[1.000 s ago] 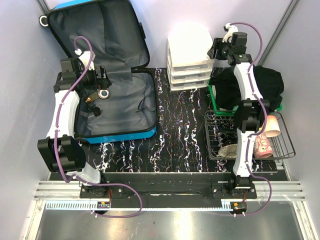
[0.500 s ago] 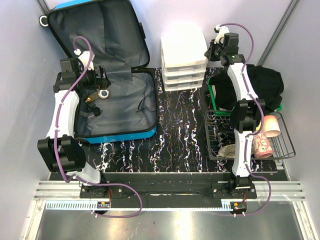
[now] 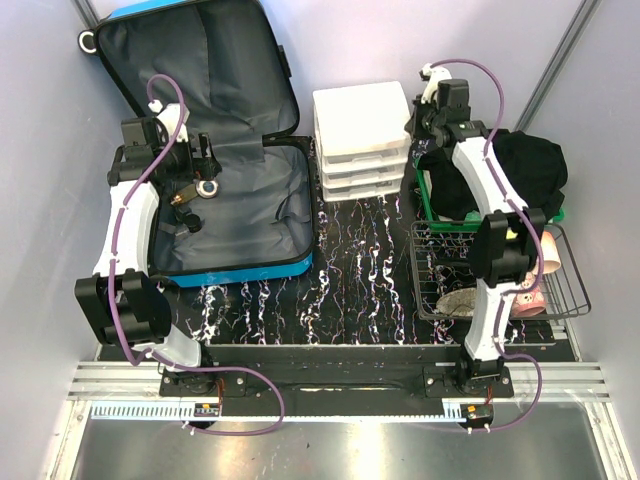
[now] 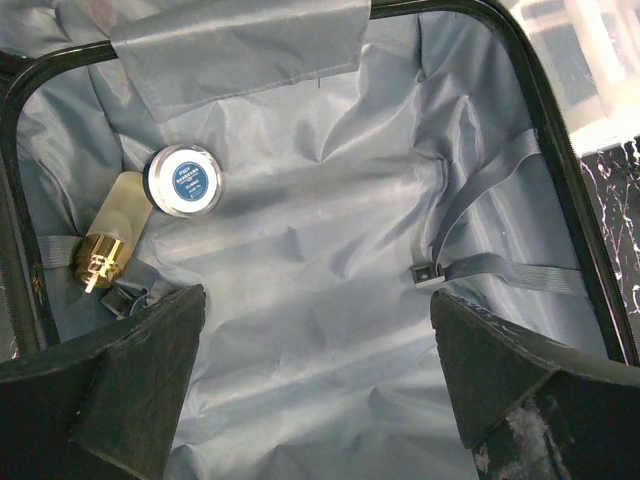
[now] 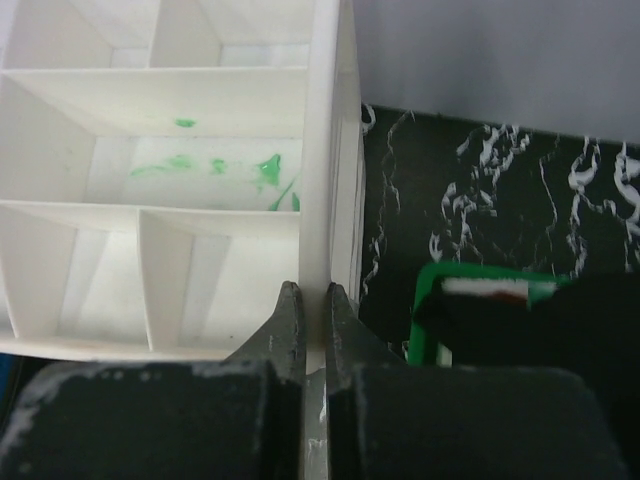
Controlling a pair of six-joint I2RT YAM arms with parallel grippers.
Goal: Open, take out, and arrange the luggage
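I next need to pull the white organiser's side in my right gripper back, away from the back wall, and release it, as clear tabletop is in front of the white organiser.
The luggage lies open at the left, blue shell around dark grey lining, its lid propped up against the back wall. Inside it rest a round tin and a gold-capped bottle. My left gripper hovers open over the lining, to the right of both items, with nothing between its fingers. It shows above the suitcase in the top view. My right gripper is shut on the right side wall of the white organiser, at the back centre.
The white organiser stands just right of the suitcase. A green tray holding black cloth sits behind a wire basket with cups at the right. Black marbled tabletop lies between.
My right gripper has closed on the organiser's side wall and the organiser has slid left toward the suitcase. The left arm has not moved.
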